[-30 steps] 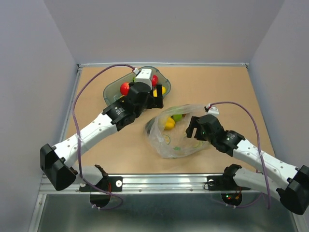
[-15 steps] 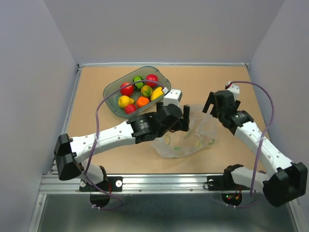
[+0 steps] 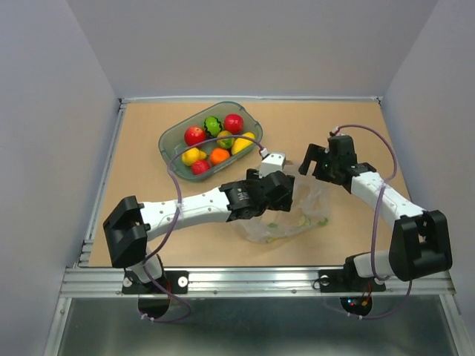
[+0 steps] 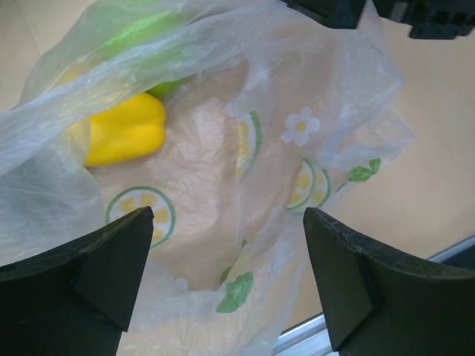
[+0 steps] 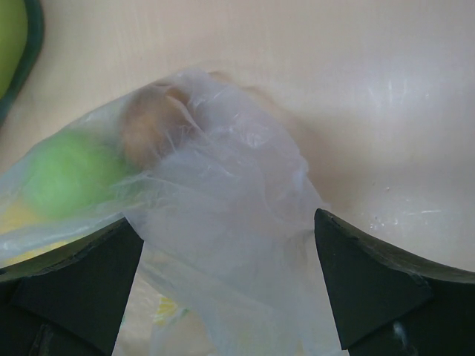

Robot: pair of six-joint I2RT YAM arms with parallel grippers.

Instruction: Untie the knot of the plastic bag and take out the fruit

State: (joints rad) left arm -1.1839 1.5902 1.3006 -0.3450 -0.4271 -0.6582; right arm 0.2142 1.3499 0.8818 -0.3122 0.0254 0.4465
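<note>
My right gripper moves back toward the base next and closes on the bag's bunched fold [image 3: 317,187] [image 5: 236,256], since this fold lies between and back of its fingers.
The clear plastic bag [image 3: 291,220] with lemon and leaf prints lies crumpled on the table's front middle. My left gripper [image 3: 277,194] hovers over its left part, open, with the bag [image 4: 245,170] below its wide-apart fingers [image 4: 82,282]. Inside the bag lie a yellow pepper [image 4: 126,133] and a green piece [image 4: 141,30]. My right gripper [image 3: 312,160] stands at the bag's far right edge, open, its fingers [image 5: 378,289] astride a bunched fold of the bag [image 5: 223,222]. A green apple [image 5: 63,178] and a brown kiwi [image 5: 152,122] show through the plastic. No knot is visible.
A grey-green tray [image 3: 169,138] at the back left holds several toy fruits, red, orange, yellow and green. Its rim [image 5: 31,44] shows at the right wrist view's top left. The metal rail [image 3: 252,278] runs along the near edge.
My left arm swung from over the tray to over the bag. My right gripper pulled off the bag's right side, opened wider, and now sits at the bag's far edge.
</note>
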